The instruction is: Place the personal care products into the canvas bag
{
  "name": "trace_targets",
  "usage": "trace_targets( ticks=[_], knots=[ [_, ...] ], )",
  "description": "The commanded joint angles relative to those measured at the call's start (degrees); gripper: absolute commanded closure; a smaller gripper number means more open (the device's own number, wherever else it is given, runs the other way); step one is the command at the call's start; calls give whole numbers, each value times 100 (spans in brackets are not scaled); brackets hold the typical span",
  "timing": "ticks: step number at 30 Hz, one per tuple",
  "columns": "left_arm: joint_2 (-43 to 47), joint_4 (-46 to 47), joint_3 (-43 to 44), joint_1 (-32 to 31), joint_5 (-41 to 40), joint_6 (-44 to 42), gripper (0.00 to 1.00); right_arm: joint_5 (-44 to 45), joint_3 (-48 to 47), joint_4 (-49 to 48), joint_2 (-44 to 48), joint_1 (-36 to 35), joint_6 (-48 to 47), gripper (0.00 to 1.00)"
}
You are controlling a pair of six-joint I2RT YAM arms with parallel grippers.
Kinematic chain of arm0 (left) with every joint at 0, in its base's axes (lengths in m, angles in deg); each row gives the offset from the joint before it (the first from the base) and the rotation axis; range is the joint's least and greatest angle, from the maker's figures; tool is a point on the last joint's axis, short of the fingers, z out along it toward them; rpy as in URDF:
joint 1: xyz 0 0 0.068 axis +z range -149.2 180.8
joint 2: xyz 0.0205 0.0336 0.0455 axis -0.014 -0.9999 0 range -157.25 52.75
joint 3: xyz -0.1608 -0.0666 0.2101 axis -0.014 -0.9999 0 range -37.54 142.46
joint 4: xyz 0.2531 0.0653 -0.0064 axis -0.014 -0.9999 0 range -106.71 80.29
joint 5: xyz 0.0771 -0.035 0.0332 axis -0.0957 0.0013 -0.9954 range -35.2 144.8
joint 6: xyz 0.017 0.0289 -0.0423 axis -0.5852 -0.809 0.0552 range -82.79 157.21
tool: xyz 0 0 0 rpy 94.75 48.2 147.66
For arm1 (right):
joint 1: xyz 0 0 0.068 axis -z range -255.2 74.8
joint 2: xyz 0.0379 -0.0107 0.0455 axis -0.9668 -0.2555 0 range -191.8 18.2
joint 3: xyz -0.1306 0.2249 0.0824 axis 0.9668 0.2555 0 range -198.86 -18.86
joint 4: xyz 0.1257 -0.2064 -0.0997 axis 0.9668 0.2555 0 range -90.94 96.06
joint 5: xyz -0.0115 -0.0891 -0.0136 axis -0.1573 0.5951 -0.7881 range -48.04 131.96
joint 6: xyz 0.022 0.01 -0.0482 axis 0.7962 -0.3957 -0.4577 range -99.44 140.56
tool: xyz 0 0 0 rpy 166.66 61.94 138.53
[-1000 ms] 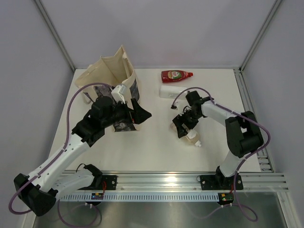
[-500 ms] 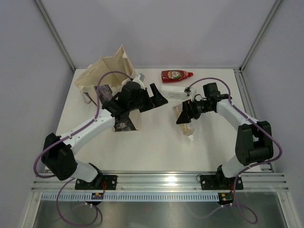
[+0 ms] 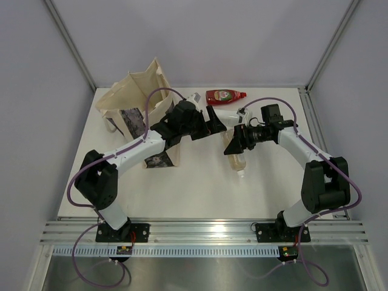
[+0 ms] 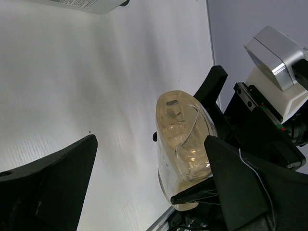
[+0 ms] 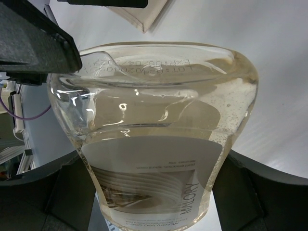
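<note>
My left gripper has its fingers open near the amber bottle's base, but the base is off-center beside one finger and not yet between them. I need to move this gripper to the right in the top view next.
My right gripper (image 3: 235, 143) is shut on the clear amber bottle (image 3: 237, 160), which fills the right wrist view (image 5: 154, 120) between my fingers. My left gripper (image 3: 213, 121) is open and empty, just left of that bottle's base. In the left wrist view the amber bottle (image 4: 185, 137) lies close to my right finger (image 4: 245, 192), not between the jaws. The red bottle (image 3: 225, 96) lies at the back. The white bottle (image 3: 229, 116) lies just below it, partly hidden by the arms. The canvas bag (image 3: 138, 97) stands at the back left.
The left arm stretches across the bag's front toward the middle of the table. An end of the white bottle (image 4: 86, 4) shows at the top of the left wrist view. Metal frame posts stand at the back corners.
My left arm has swung right, away from the bag and toward the amber bottle. My right gripper has carried the bottle up and slightly to the back.
</note>
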Motion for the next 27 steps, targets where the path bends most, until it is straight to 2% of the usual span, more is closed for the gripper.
trace_targets(
  ticks=[1,10,18,27],
  knots=[
    [-6,469,161,-137,404,-120,1,-593,-261,-577,305,-2,315,100],
    [-242,426,231,-171,843,-102,2,-321,-568,-463,191,-116,166,100],
    [-489,-47,556,-233,809,-330,8,-39,-753,-507,182,-327,165,100],
    [-779,170,688,-259,1107,-269,30,-223,-674,-630,297,-538,191,100]
  ],
)
